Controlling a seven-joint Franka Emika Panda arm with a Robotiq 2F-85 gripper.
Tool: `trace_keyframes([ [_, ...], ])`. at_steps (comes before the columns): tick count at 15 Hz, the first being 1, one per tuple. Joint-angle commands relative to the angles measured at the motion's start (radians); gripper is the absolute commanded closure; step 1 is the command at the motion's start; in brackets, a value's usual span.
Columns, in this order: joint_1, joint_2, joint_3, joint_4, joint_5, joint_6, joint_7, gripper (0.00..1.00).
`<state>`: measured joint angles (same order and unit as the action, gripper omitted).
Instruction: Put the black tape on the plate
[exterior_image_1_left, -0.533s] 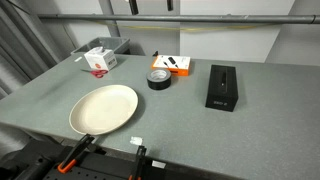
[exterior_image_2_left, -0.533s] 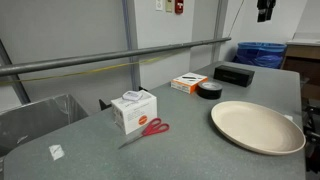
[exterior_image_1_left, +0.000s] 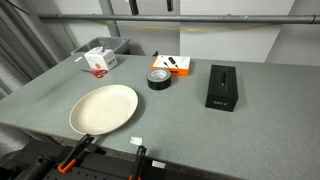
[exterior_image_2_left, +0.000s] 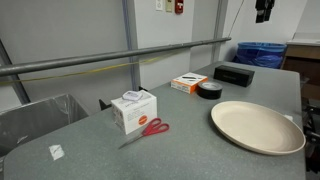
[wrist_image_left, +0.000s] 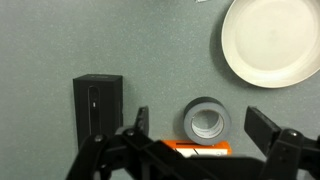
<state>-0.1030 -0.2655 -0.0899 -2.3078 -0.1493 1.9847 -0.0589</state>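
Note:
My gripper should descend astride the tape's side nearest the black box (wrist_image_left: 189, 124), one finger in the hole, and close, since the black tape lies below it, hole facing up.
The black tape (exterior_image_1_left: 159, 79) lies flat on the grey table, next to the flat orange box (exterior_image_1_left: 173, 65). It also shows in an exterior view (exterior_image_2_left: 209, 90) and in the wrist view (wrist_image_left: 206, 121), where its greyish centre faces up. The cream-white plate (exterior_image_1_left: 103, 108) rests near the table's front edge and also shows in an exterior view (exterior_image_2_left: 256, 126) and at the top right of the wrist view (wrist_image_left: 270, 40). My gripper (wrist_image_left: 200, 125) is open and empty, high above the tape, with a finger on each side of it in the wrist view.
A taller black rectangular box (exterior_image_1_left: 221, 87) stands beside the tape. A white box (exterior_image_2_left: 133, 109) and red-handled scissors (exterior_image_2_left: 150, 128) lie farther along the table. A grey bin (exterior_image_1_left: 104, 47) sits at the back edge. A metal rail runs behind the table.

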Motion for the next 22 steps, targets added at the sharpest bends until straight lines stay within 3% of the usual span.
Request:
trace_keyframes([
  [1, 0.011, 0.114, 0.024, -0.018, -0.018, 0.173, 0.085, 0.0],
  [3, 0.017, 0.219, 0.036, -0.016, -0.018, 0.289, 0.128, 0.0],
  [6, 0.023, 0.369, 0.046, 0.022, -0.051, 0.375, 0.189, 0.0],
  [8, 0.032, 0.445, 0.036, 0.07, -0.055, 0.334, 0.209, 0.0],
  [9, 0.03, 0.367, 0.034, -0.003, -0.027, 0.357, 0.165, 0.0],
  [14, 0.033, 0.446, 0.03, 0.053, -0.027, 0.355, 0.176, 0.0],
  [22, 0.048, 0.755, 0.005, 0.283, -0.003, 0.395, 0.29, 0.0],
])
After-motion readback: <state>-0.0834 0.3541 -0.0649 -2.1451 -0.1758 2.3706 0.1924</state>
